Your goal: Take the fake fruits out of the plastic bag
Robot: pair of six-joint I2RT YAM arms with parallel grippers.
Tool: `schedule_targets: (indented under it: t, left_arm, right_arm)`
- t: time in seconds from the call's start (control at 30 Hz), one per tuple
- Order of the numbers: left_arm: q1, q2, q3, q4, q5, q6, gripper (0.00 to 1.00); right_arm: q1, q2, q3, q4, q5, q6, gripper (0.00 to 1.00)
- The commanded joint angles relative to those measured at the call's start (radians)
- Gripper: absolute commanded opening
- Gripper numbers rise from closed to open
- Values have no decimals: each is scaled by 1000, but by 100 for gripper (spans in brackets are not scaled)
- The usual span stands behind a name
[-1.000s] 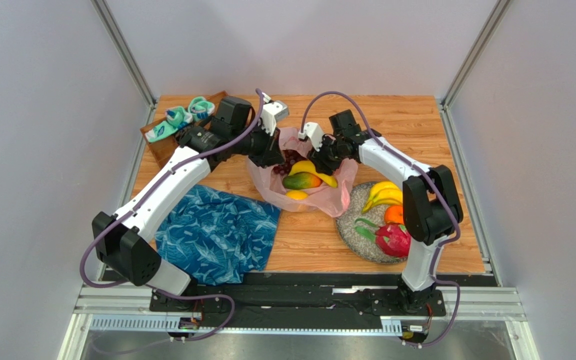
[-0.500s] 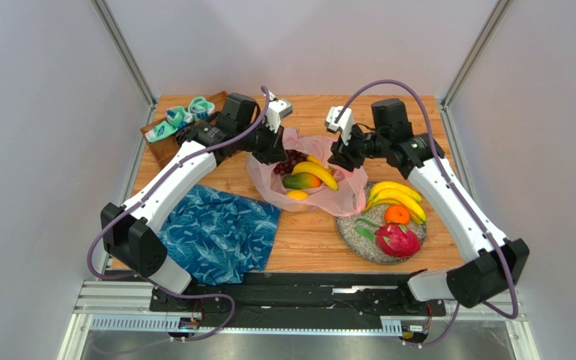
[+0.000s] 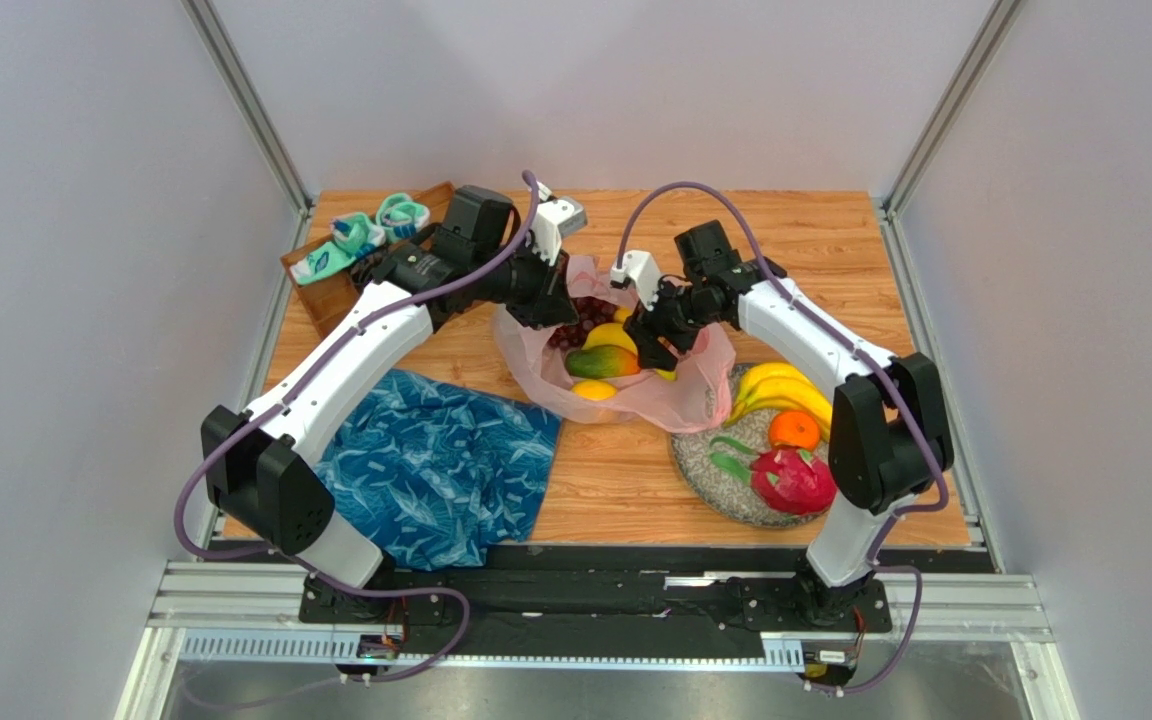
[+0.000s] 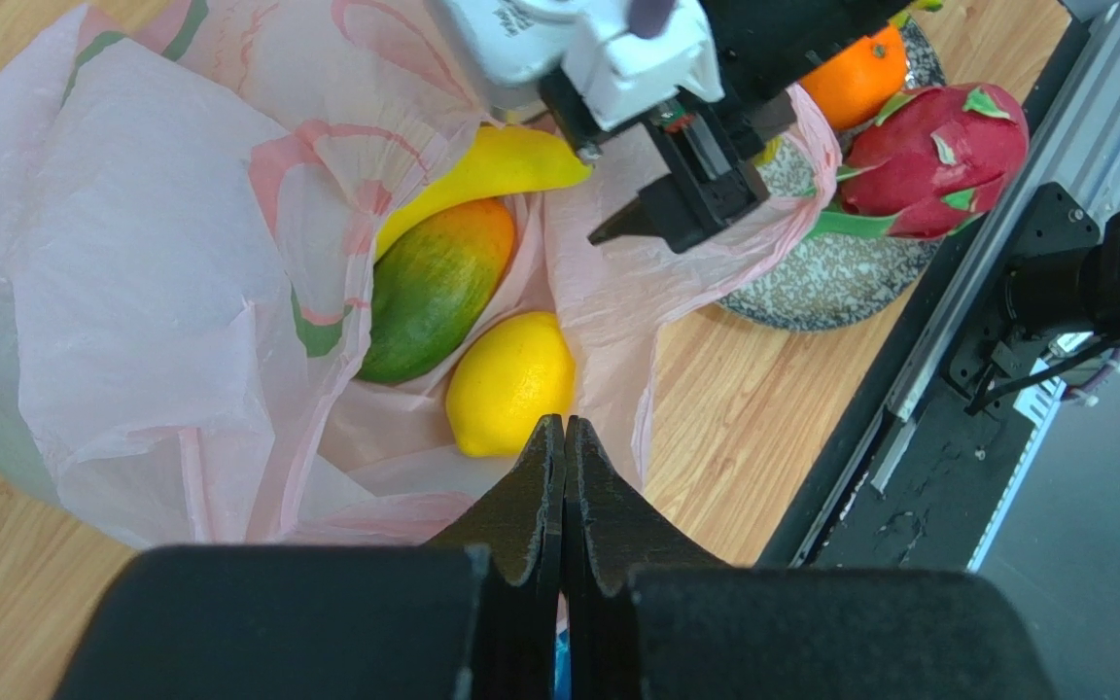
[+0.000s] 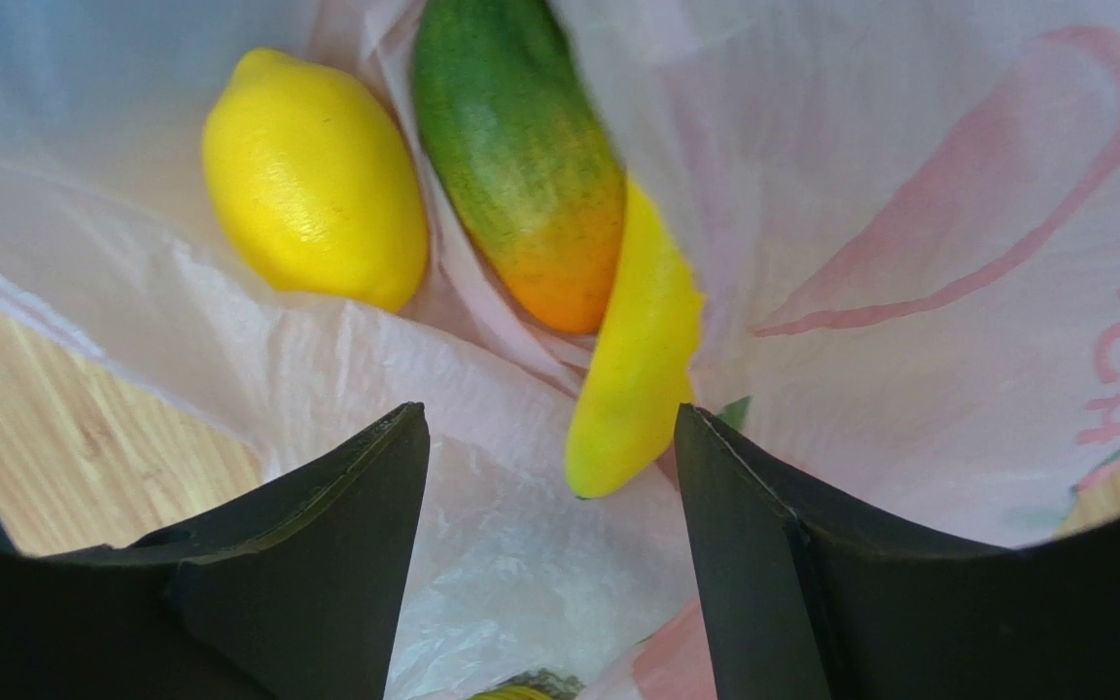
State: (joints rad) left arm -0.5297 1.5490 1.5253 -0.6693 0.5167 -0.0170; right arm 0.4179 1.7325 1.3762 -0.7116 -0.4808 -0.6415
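Note:
The banana's tip [image 5: 614,455] is below my right gripper and sticks out past the mango [image 5: 522,161], so my right gripper will lower its open fingers around that tip next and close.
The pale-pink plastic bag [image 3: 683,393] lies open in the middle of the table. My left gripper [image 3: 549,308] is at its far left rim, jaws shut [image 4: 563,426] on a fold of the film. Inside lie a mango [image 4: 435,289], a lemon [image 4: 511,382], a banana [image 4: 500,164] and dark grapes [image 3: 585,318]. My right gripper [image 3: 654,342] hangs open over the bag's right side. The banana's tip [image 5: 624,394] points between its fingers [image 5: 549,423], apart from both, and nothing is held. The lemon [image 5: 318,175] and mango [image 5: 522,161] lie beyond.
A speckled grey plate [image 3: 710,465] right of the bag holds bananas [image 3: 775,393], an orange [image 3: 794,429] and a dragon fruit [image 3: 790,480]. A blue leaf-patterned cloth [image 3: 432,465] lies at front left. A wooden tray [image 3: 330,300] with teal items stands at back left.
My right gripper rose and swung right, away from the bag, then came back down over the bag's right side with its jaws wider. The left gripper stayed at the rim.

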Motion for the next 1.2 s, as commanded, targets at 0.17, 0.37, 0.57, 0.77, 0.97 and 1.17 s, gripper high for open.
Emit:
schedule_targets:
  t: [0.17,0.37,0.57,0.77,0.97,1.17]
  left_arm:
    - [4,-9,41,27,37,-4,0]
    - [4,0,52,22,34,2,0]
    - [4,13,53,25,37,2,0]
    - [4,23,67,20,39,2,0]
    - [4,28,78,17,40,2,0]
    - [4,33,93,4,43,5,0]
  right_arm:
    - [2,125,119,32,191,-9,70]
    - [2,174,158,33,197,22,68]
    - [7,162,123,83,248,35,70]
    - [15,-2,54,87,186,23,70]
    - [22,-53,-52,47,157,5,60]
    - [22,-1,-66,63,174,14,58]
